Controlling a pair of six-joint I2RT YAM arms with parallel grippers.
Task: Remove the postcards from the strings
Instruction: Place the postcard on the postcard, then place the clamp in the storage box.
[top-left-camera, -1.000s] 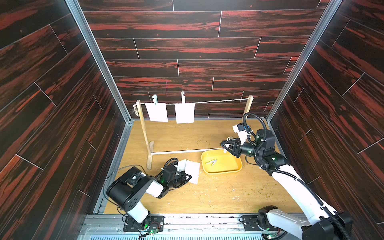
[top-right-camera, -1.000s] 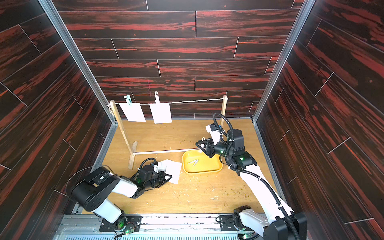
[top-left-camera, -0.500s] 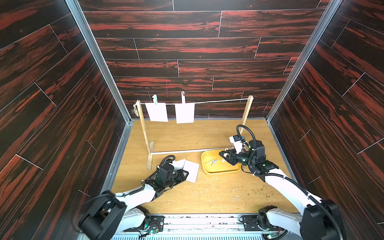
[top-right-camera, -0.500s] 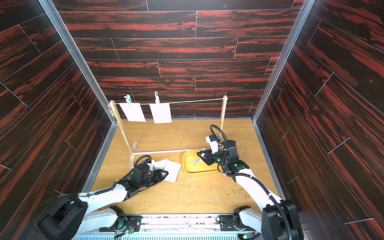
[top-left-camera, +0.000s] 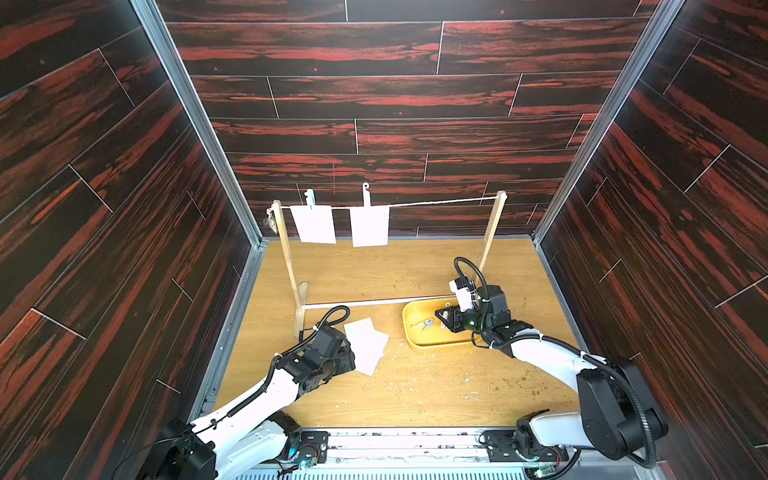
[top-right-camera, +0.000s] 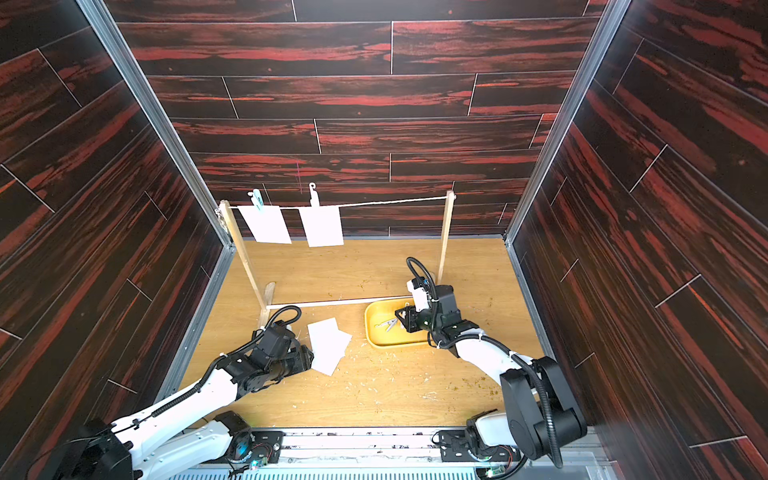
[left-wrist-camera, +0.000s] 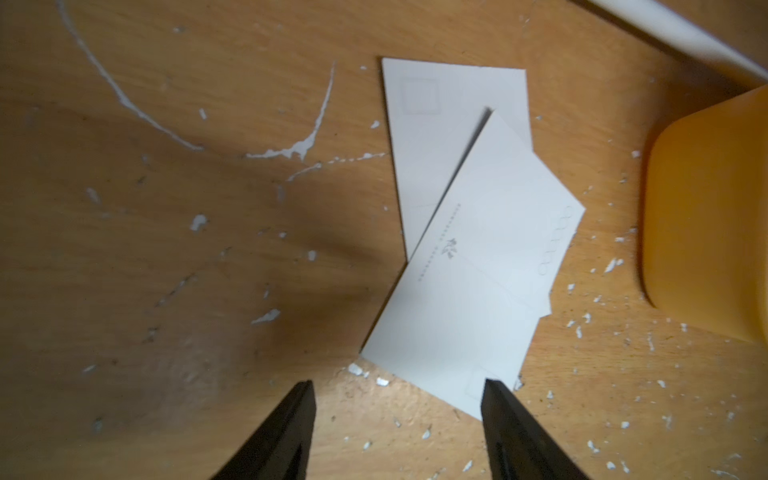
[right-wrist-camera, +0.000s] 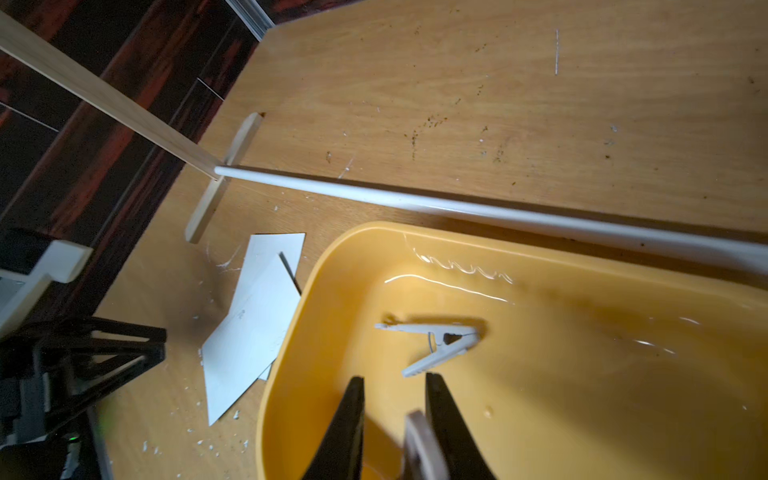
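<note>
Next, my right gripper moves down into the yellow tray, over the tray's bare bottom (top-left-camera: 432, 334) (right-wrist-camera: 396, 401) beside the loose clothespin. It releases the pale clothespin there, as that spot is empty.
Two white postcards (top-left-camera: 313, 224) (top-left-camera: 369, 226) hang from the string (top-left-camera: 440, 203) by clothespins, at its left half; both top views show them (top-right-camera: 266, 224) (top-right-camera: 322, 226). Two more postcards (top-left-camera: 365, 343) (top-right-camera: 330, 345) lie overlapping on the table, the upper one (left-wrist-camera: 478, 270) across the lower one (left-wrist-camera: 436, 124). My left gripper (left-wrist-camera: 397, 390) (top-left-camera: 347, 357) stands open just short of them, holding nothing; one finger overlaps the upper card's corner in the wrist view. My right gripper (right-wrist-camera: 395, 386) (top-left-camera: 441, 318) hangs low over the yellow tray (top-left-camera: 440, 345), shut on a pale clothespin (right-wrist-camera: 419, 440).
One loose clothespin (right-wrist-camera: 436, 345) (top-left-camera: 424, 324) lies in the tray (right-wrist-camera: 291, 332). The rack's white base rod (top-left-camera: 365, 302) runs along the tray's far side between two wooden uprights (top-left-camera: 289, 266) (top-left-camera: 492, 232). White flakes and crumbs litter the wooden table. Dark walls close in three sides.
My left gripper has opened and let the postcard lie on the other one, and it has risen a little. My right gripper has come down into the tray.
</note>
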